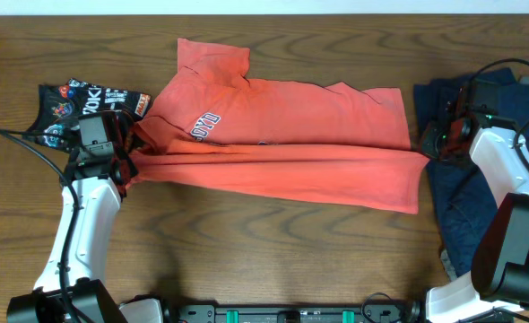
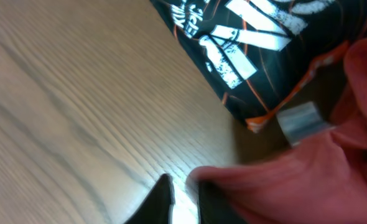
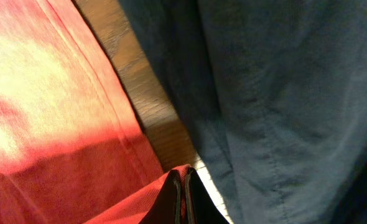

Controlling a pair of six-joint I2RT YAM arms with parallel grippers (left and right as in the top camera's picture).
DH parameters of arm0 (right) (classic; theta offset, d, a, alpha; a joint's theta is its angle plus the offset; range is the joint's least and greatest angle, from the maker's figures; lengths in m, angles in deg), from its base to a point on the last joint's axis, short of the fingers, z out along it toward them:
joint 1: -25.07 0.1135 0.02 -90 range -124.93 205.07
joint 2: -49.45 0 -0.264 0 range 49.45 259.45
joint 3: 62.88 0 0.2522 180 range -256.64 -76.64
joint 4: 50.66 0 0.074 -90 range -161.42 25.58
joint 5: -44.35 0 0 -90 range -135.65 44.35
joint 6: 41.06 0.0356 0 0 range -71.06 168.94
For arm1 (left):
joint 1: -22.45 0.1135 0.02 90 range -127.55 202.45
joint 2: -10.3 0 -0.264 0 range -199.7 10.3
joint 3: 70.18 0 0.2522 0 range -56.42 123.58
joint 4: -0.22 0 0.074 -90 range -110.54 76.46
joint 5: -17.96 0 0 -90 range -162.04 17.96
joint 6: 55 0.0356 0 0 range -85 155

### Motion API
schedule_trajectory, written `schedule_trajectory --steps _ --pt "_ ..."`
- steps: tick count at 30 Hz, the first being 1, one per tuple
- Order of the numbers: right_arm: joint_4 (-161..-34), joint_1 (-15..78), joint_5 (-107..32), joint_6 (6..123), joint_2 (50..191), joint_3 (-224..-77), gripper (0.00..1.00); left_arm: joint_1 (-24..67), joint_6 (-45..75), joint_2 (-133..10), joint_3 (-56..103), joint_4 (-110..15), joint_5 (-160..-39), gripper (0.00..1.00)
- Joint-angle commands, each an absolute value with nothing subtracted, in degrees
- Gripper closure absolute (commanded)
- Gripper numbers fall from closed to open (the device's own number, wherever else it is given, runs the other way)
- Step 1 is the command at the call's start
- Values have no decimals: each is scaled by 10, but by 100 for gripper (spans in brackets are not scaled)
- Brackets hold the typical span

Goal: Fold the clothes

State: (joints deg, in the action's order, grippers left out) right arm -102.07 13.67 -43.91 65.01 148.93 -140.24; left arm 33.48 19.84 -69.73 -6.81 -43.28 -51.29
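Note:
My right gripper carries the pinched edge outward over the hem by the navy garment next and releases it. Flat red cloth outward of the gripper lies uncovered.
The coral-red T-shirt [image 1: 291,135] lies stretched across the middle of the table, lettering near its left end. My left gripper [image 1: 132,154] is at its bunched left end. In the left wrist view the fingers [image 2: 185,196] are almost together, with red cloth [image 2: 308,180] over the right finger. My right gripper [image 1: 429,148] is shut on the shirt's right edge, and red cloth [image 3: 40,81] is pinched between the fingers [image 3: 185,186]. The dark navy garment [image 1: 480,197] lies at the right, also seen in the right wrist view [image 3: 283,93]. The small black printed garment [image 1: 72,103] lies at the far left [image 2: 258,43].
The wooden table [image 1: 247,260] shows bare wood in front of the shirt. A strip of wood [image 3: 152,118] separates the shirt from the navy garment. A small grey tag [image 2: 301,121] lies between the black garment and the red cloth. Black cables trail at the left edge [image 1: 13,144].

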Motion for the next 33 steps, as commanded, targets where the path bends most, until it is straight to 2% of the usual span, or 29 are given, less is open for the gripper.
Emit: schedule_trajectory --steps 1,4,12,20,29,30,33 --pt "-1020 127 -459 645 1494 -1401 99 340 219 -694 -55 -452 -480 68" --pt "-1021 127 -468 645 1494 -1401 99 340 219 -694 -55 -475 -480 55" --pt "-1011 127 -460 640 1494 -1401 99 333 219 -693 -50 -456 -502 54" --pt "-952 129 -326 591 1494 -1401 99 296 271 -693 -48 -385 -704 54" --pt "-951 135 -325 591 1494 -1401 99 285 271 -718 -48 -298 -705 55" --pt "-954 135 -330 591 1494 -1401 99 285 271 -730 -48 -292 -706 54" --pt "-962 135 -338 591 1494 -1401 99 285 271 -773 -48 -276 -734 42"
